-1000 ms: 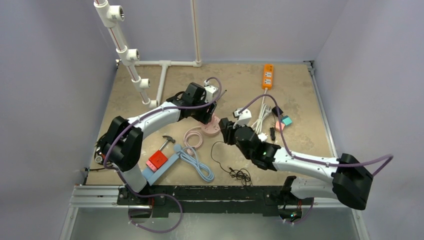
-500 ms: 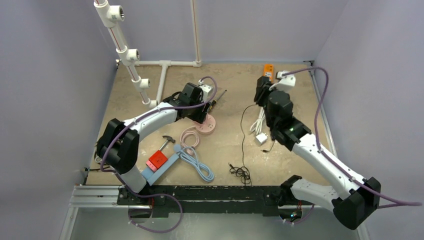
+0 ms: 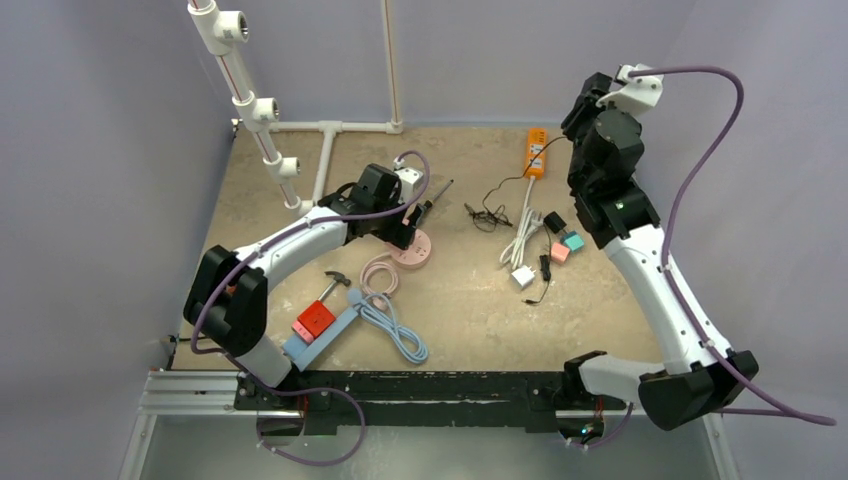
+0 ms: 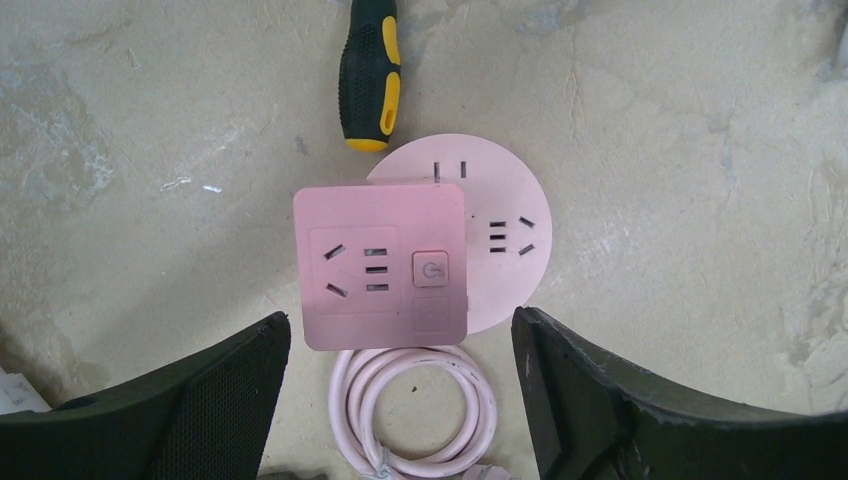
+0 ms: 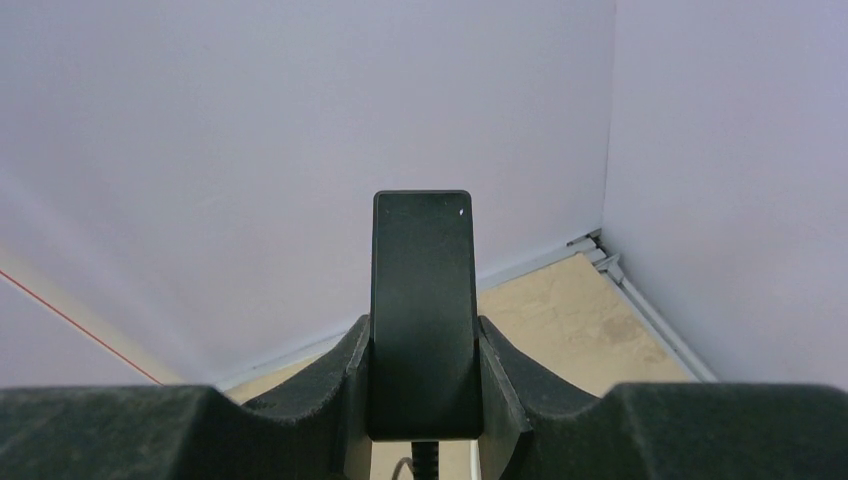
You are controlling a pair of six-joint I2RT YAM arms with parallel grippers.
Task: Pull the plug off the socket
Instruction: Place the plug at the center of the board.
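Observation:
My right gripper tips downward and lowers to the table beside the bundled white cable next, since the black plug (image 5: 422, 290) is already clear of the socket.
The pink square socket (image 4: 380, 265) sits on its round pink base (image 4: 500, 240) on the table, with no plug in its slots. My left gripper (image 4: 400, 400) hovers just above it (image 3: 418, 250), open, one finger on each side and touching nothing. My right gripper (image 5: 422, 335) is raised high at the back right (image 3: 592, 100), shut on the black plug (image 5: 422, 290). The plug's thin black cord (image 3: 500, 195) hangs down to the table and ends in a tangle.
A black-and-yellow screwdriver (image 4: 370, 70) lies just beyond the socket, and a coiled pink cable (image 4: 410, 410) lies before it. An orange power strip (image 3: 537, 152), white cable with adapter (image 3: 522, 250), white pipes (image 3: 255, 100), a hammer (image 3: 335, 282) and a blue cable (image 3: 395, 330) lie around.
My right arm swung from beside the pink socket up to the back right corner with the black plug, dragging its cord along. My left gripper's jaws widened off the socket.

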